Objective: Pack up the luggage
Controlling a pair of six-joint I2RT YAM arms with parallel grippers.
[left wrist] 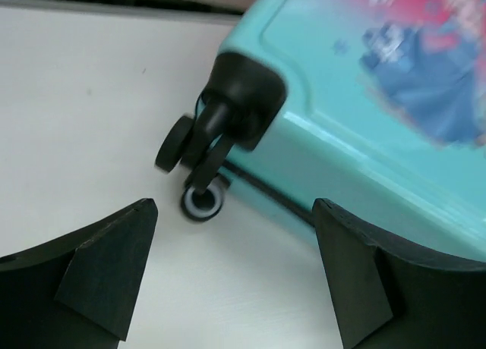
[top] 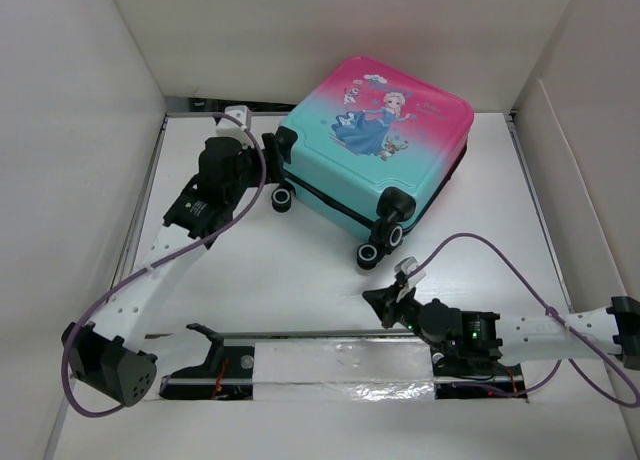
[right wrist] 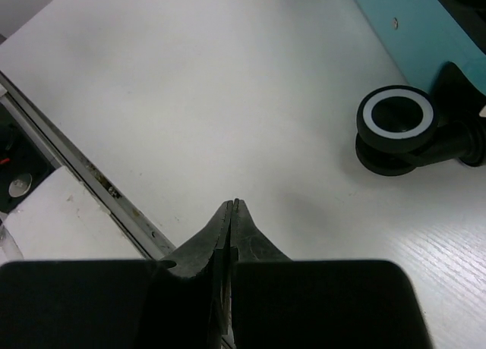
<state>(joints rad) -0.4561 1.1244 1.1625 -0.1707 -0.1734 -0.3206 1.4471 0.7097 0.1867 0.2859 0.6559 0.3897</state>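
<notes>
Next, my left gripper comes down toward the suitcase corner, its open fingers going around the upper twin wheel (left wrist: pixel 187 146), because that wheel sticks out from the shell.
The luggage (top: pixel 380 145) is a small pink-to-teal hard-shell suitcase with a princess print, lying closed and flat at the back middle of the table, black wheels toward me. My left gripper (top: pixel 262 158) is open and empty, just left of the suitcase's left wheel (top: pixel 282 198). In the left wrist view that wheel (left wrist: pixel 203 201) and the teal shell (left wrist: pixel 364 144) lie beyond the spread fingers (left wrist: pixel 114 265). My right gripper (top: pixel 383 302) is shut and empty near the front edge, short of the front wheel (top: pixel 370 255). The right wrist view shows that wheel (right wrist: pixel 397 121) to the right of the gripper (right wrist: pixel 234 205).
White walls enclose the table on the left, back and right. A metal rail (top: pixel 330 333) and a taped white strip (top: pixel 340 365) run along the front edge between the arm bases. Purple cables (top: pixel 470 242) loop over both arms.
</notes>
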